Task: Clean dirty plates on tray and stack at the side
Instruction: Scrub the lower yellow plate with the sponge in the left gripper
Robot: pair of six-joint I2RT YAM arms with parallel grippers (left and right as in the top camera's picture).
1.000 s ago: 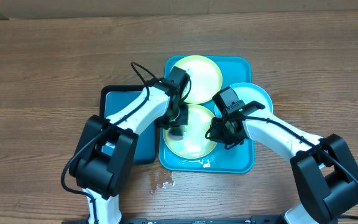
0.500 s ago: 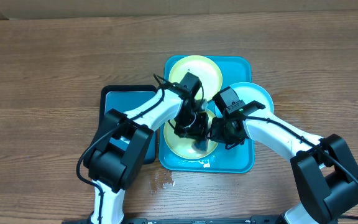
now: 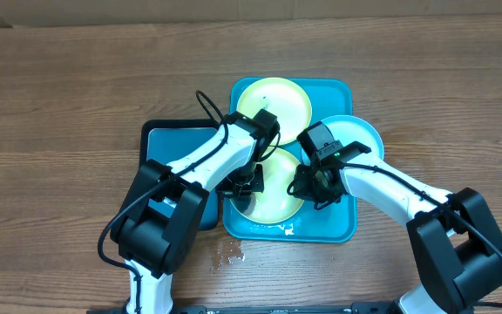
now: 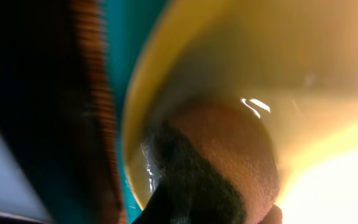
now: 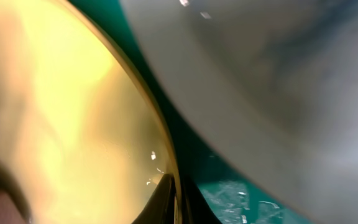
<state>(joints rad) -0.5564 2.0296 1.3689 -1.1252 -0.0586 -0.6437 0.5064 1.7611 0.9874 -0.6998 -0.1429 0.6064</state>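
Note:
My left gripper lifts the sponge off the front plate next, then carries it over that smaller tray (image 3: 176, 150) (image 4: 4, 171) beside the turquoise one.
The turquoise tray (image 3: 336, 228) holds three plates. One yellow-green plate (image 3: 277, 103) lies at the back, another yellow-green plate (image 3: 273, 194) at the front, and the light blue plate (image 3: 360, 135) at the right rim. My left gripper (image 3: 246, 182) is shut on a dark sponge (image 4: 210, 168) pressed on the front plate's left side (image 4: 185, 56). My right gripper (image 3: 308, 185) is shut on that plate's right rim (image 5: 166, 155). The blue plate (image 5: 278, 81) looms beside it.
A smaller dark blue tray (image 3: 168, 144) with a black rim lies left of the turquoise tray, under my left arm. A small wet patch (image 3: 229, 253) is on the wooden table in front of the trays.
My left gripper with the sponge swept from the plate's left side to its centre, then back to the left. My right gripper stayed still on the rim.

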